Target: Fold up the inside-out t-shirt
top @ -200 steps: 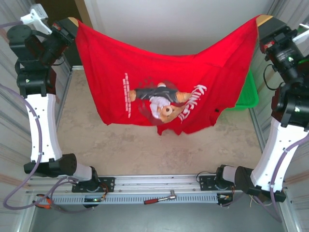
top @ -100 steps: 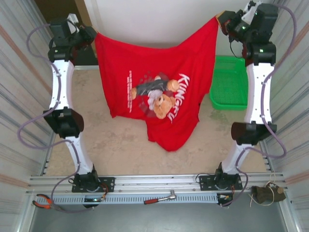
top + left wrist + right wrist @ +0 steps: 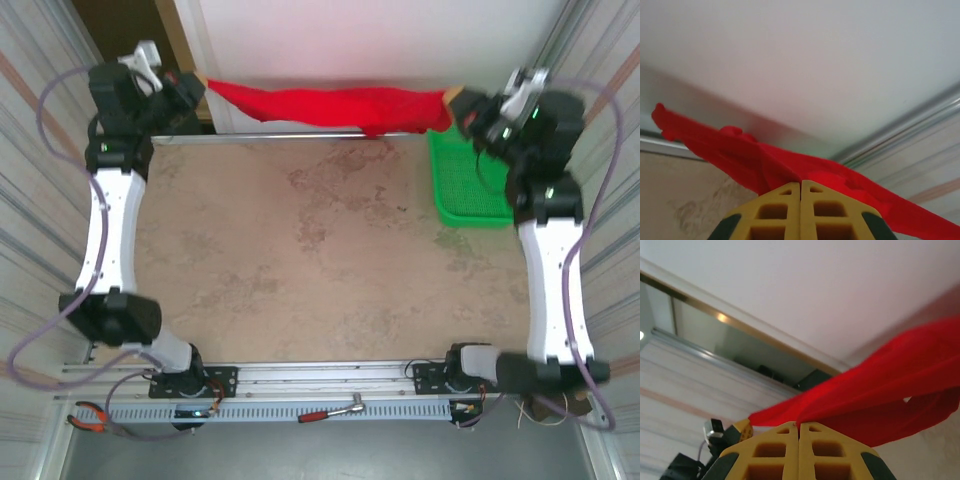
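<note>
My right gripper will move back and down and let go of the shirt's tip on the bare near tabletop, which is below and back from it.
The right-side-out t-shirt is a bright red cloth stretched into a narrow band along the table's far edge, held up between both arms. My left gripper is shut on its left end at the far left corner. My right gripper is shut on its right end at the far right. In the left wrist view the red shirt runs away from the closed yellow fingertips of the left gripper. In the right wrist view the shirt spreads from the closed tips of the right gripper.
A green mesh basket sits at the far right of the table, below the right gripper. A white wall stands behind the far edge. A red-handled tool lies on the front rail.
Both arms have swung out to the table's far edge. The shirt, earlier hanging spread with its print showing, is now pulled into a thin band along the back.
</note>
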Robot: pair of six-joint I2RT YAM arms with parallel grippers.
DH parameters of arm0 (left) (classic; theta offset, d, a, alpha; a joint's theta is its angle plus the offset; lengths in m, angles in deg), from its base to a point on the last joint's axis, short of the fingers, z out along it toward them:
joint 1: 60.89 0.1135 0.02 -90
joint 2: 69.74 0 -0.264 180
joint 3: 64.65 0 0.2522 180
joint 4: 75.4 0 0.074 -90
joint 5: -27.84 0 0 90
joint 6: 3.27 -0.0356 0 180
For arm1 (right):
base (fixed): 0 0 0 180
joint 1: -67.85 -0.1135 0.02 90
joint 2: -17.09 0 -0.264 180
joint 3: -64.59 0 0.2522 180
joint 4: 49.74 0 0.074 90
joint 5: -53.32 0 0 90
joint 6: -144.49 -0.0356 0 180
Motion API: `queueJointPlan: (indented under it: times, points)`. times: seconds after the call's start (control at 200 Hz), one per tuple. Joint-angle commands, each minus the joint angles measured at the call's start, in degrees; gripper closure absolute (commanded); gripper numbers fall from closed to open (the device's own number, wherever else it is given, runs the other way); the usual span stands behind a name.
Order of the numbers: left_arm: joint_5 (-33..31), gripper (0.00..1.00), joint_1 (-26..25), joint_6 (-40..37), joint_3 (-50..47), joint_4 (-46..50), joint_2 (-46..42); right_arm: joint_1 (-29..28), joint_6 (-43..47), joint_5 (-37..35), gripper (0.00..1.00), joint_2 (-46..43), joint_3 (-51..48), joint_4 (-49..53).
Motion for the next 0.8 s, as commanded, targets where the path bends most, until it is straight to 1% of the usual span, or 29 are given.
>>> queueJointPlan:
  times: [0.0,0.055,0.14,0.205,0.266,0.336,0.431,0.611,0.797]
  points:
    - [-0.1,1.0,-0.4,-5.4,-18.6,-1.5,-8.1,-5.8,3.0,-7.8,1.0,-10.9,-19.6,0.5]
    - [-1.0,1.0,-0.4,-6.0,-28.3,-0.9,-12.9,-9.9,2.2,-11.5,1.0,-17.8,-29.9,3.0]
    - [-2.1,1.0,-0.6,-5.1,-42.2,-1.2,-19.1,-16.4,-2.3,-17.7,1.0,-27.1,-43.7,7.7]
    - [-2.6,1.0,-0.9,-4.0,-51.0,-2.0,-22.7,-21.1,-6.0,-22.8,1.0,-34.0,-50.5,13.1]
    - [-3.0,1.0,-1.0,-3.9,-56.8,-1.3,-25.2,-24.9,-8.8,-27.6,1.0,-39.5,-53.9,19.5]
    - [-3.2,1.0,-1.3,-3.3,-61.6,-0.9,-27.5,-27.8,-12.6,-31.9,1.0,-44.6,-55.7,26.1]
    - [-4.1,1.0,-2.0,-3.2,-65.2,0.6,-30.4,-29.2,-15.8,-34.3,1.0,-48.2,-56.5,31.8]
    - [-7.5,1.0,-2.1,-5.0,-66.3,6.9,-35.7,-29.4,-17.4,-36.5,1.0,-48.9,-53.6,38.0]
    - [-8.3,1.0,-2.1,-5.5,-66.6,11.9,-38.7,-29.4,-19.7,-40.6,1.0,-49.9,-47.9,47.0]
